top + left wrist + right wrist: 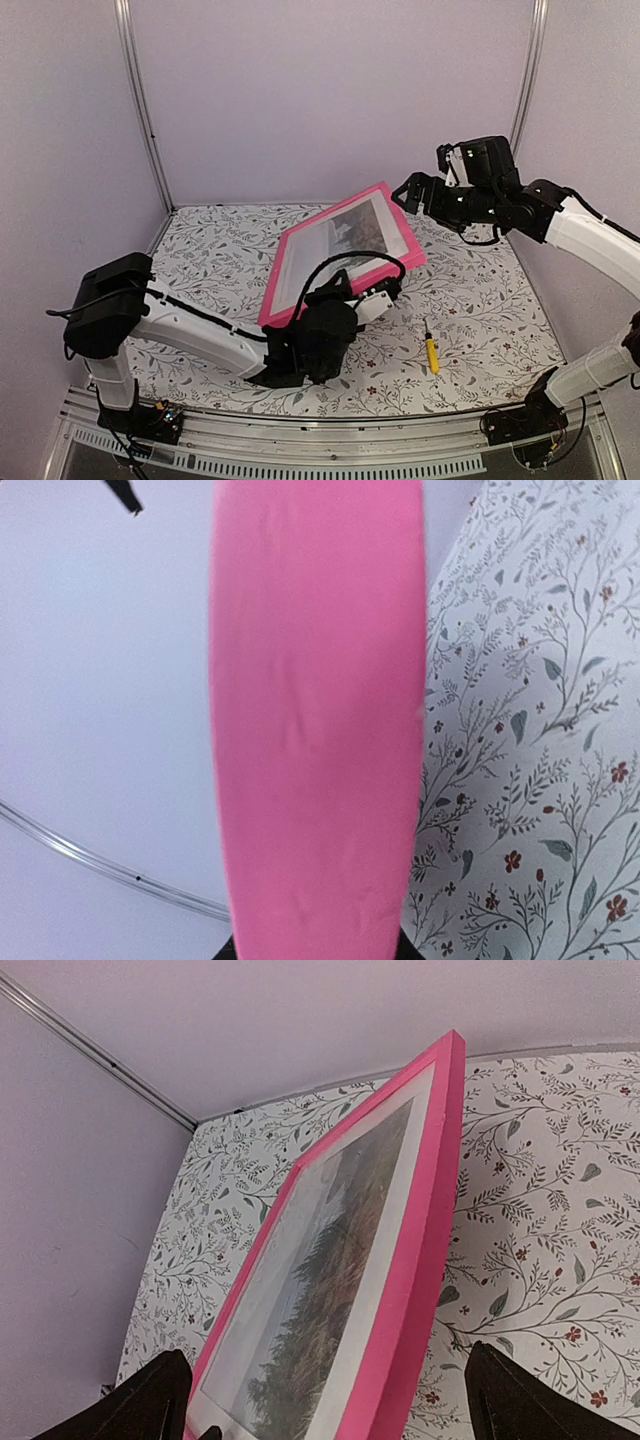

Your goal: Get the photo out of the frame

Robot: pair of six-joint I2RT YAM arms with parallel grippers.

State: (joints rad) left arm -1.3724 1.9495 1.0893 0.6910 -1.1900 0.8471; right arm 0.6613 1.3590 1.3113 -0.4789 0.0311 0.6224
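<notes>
My left gripper will swing to the left in the top view and turn the frame over and down onto the table [232, 268] [521, 770], because the frame's glass faces up.
The frame [274, 308], with a bright pink border, stands tilted above the floral table, its glass side facing up and back. The photo [335, 235] sits inside it, white margins round a print of trees. My left gripper [345, 292] is shut on the frame's near edge; in the left wrist view the pink edge [315, 730] fills the middle and hides the fingers. My right gripper [405, 195] is open at the frame's far right corner. In the right wrist view the frame [420, 1260] and photo [330, 1270] lie between its spread fingers [160, 1400], apart from them.
A small yellow-handled screwdriver [431, 353] lies on the floral table cover [480, 300] at the front right. Pale walls close the back and both sides. The left arm's black cable loops over the frame's near edge.
</notes>
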